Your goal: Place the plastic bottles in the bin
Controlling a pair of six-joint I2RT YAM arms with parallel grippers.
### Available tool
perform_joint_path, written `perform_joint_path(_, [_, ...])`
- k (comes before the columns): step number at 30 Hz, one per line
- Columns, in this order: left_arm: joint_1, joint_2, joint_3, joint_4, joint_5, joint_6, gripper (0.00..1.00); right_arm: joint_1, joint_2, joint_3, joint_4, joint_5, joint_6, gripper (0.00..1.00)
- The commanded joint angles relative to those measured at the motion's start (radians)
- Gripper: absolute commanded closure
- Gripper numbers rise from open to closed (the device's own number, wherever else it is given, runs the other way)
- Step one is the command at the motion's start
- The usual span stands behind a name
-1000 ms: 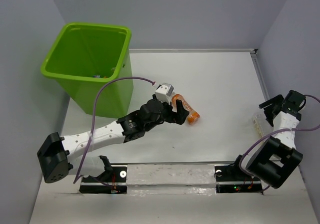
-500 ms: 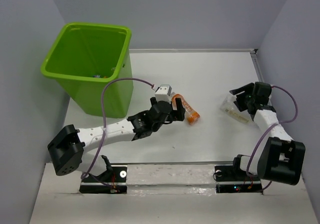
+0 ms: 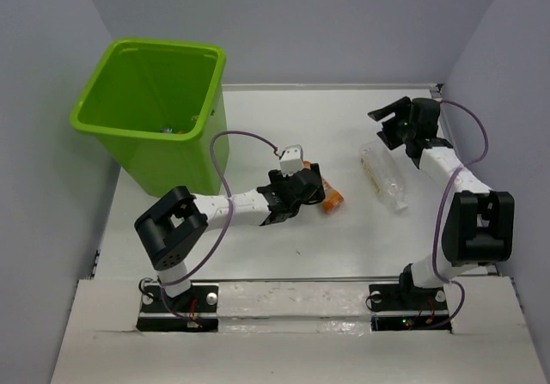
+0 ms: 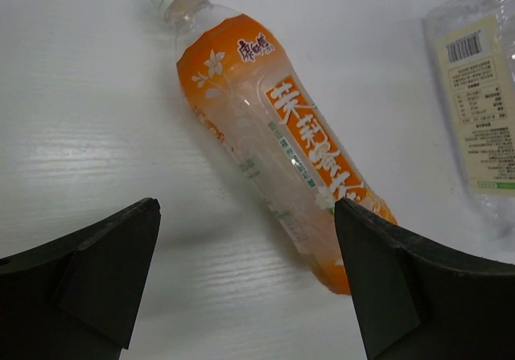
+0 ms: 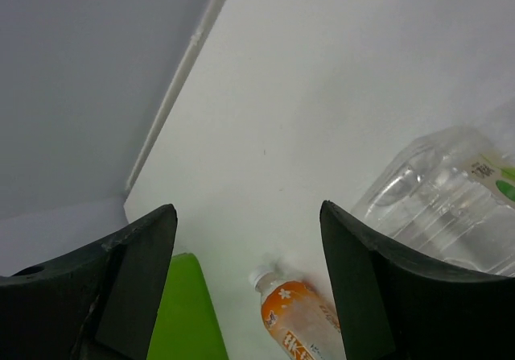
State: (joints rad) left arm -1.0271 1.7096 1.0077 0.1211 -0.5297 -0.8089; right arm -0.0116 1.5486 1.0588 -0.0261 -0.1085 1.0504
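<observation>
The orange-labelled bottle (image 4: 273, 142) still has one finger over only its bottom end, so my left gripper will move down and outward along it, over its labelled middle (image 4: 259, 117).
An orange-labelled bottle (image 4: 273, 142) with a white cap lies on the white table. My left gripper (image 4: 245, 271) is open and hovers just above and before its bottom end; one finger (image 4: 394, 279) overlaps that end. From above, the left gripper (image 3: 311, 186) covers most of that bottle (image 3: 333, 198). A clear bottle (image 3: 382, 176) lies to its right and also shows in the left wrist view (image 4: 483, 110). My right gripper (image 3: 388, 119) is open and empty, beyond the clear bottle (image 5: 451, 207). The lime-green bin (image 3: 129, 118) stands at the far left.
Some small items lie on the bin's floor (image 3: 172, 129), too small to tell what they are. A raised table edge (image 3: 447, 126) and grey walls close in the far and right sides. The bin's corner shows in the right wrist view (image 5: 189, 312).
My right gripper swung from the right side toward the far middle, and the clear bottle moved leftward with it and now lies free. My left arm folded, its gripper staying by the orange bottle.
</observation>
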Motion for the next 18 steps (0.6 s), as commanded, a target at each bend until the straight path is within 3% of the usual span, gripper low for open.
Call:
perform_joint_path(1, [0.005, 0.030, 0.112, -0.001, -0.118, -0.079, 0.01, -0.002, -0.085, 0.141, -0.096, 0.025, -0.289, 0.20])
perform_joint_path(6, [0.027, 0.114, 0.182, -0.003, -0.128, -0.093, 0.01, -0.016, -0.195, 0.061, -0.258, 0.179, -0.622, 0.19])
perform_joint_path(12, [0.071, 0.211, 0.247, -0.014, -0.056, -0.056, 0.01, -0.027, -0.234, -0.035, -0.343, 0.138, -0.838, 0.07])
perform_joint_path(18, [0.096, 0.261, 0.298, -0.015, -0.009, -0.016, 0.01, -0.027, -0.210, -0.048, -0.400, 0.078, -0.937, 0.06])
